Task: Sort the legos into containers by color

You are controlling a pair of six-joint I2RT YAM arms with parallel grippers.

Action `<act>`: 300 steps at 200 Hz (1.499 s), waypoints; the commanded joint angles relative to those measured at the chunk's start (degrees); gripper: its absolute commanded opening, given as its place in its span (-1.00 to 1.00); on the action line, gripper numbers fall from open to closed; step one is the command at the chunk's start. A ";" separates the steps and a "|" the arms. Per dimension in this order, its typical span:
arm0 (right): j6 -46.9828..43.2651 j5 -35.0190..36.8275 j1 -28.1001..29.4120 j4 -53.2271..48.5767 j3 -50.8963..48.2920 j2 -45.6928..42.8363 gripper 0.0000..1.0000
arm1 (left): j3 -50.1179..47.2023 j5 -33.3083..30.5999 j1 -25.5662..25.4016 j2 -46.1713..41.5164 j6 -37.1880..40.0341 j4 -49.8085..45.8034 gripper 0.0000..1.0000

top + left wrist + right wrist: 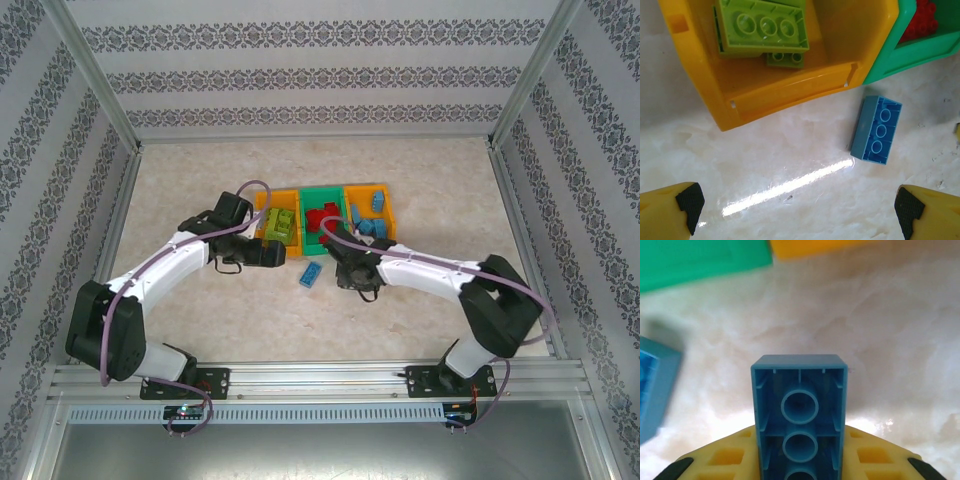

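The colors match, so my right gripper will next lift the blue lego it is holding, move it outward over the orange bin that holds blue legos and let it go.
Three containers stand in a row: a left orange bin (278,199) holding lime green legos (281,224), a green bin (322,192) holding red legos (320,215), and a right orange bin (368,189) holding blue legos (372,226). One blue lego (310,275) lies on the table in front of them. My left gripper (262,250) hovers open over bare table near the left orange bin (790,92), with the loose blue lego (876,130) ahead to its right. My right gripper (799,460) is shut on another blue lego (799,405), hollow underside facing the camera.
The green bin's corner (700,260) and the right orange bin (815,246) lie just beyond the held brick. The loose blue brick (655,390) is to its left. Patterned walls and a metal frame (120,150) enclose the marble tabletop (200,180).
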 commanded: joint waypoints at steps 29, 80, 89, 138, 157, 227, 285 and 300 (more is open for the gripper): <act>-6.71 0.19 -11.61 0.46 3.78 -7.15 -0.49 | 4.79 -1.56 -3.54 3.69 2.51 -0.50 0.99; -15.55 -9.13 -22.03 -1.99 19.35 6.97 -0.45 | 10.83 -5.37 -8.83 10.56 6.59 -4.71 0.99; -16.30 -10.26 -23.24 -2.37 22.15 10.12 -0.44 | 11.93 -6.43 -9.95 11.79 7.54 -5.68 0.99; -17.84 -14.69 -26.68 -4.66 32.68 20.80 -0.18 | 15.84 -8.27 -14.00 17.67 10.02 -9.29 0.94; -18.04 -14.96 -27.08 -4.32 33.61 21.31 -0.01 | 17.29 -9.01 -15.24 19.73 10.85 -10.59 0.92; -15.81 -14.73 -27.04 -1.32 25.89 10.68 0.30 | 20.22 -9.73 -17.83 24.92 11.81 -11.97 0.83; -13.89 -8.58 -26.84 0.87 9.30 -4.93 0.40 | 21.85 -9.80 -18.29 28.18 10.84 -11.53 0.68; -13.32 -7.87 -27.06 0.62 5.97 -7.88 0.41 | 22.06 -10.13 -18.79 28.68 10.80 -11.35 0.66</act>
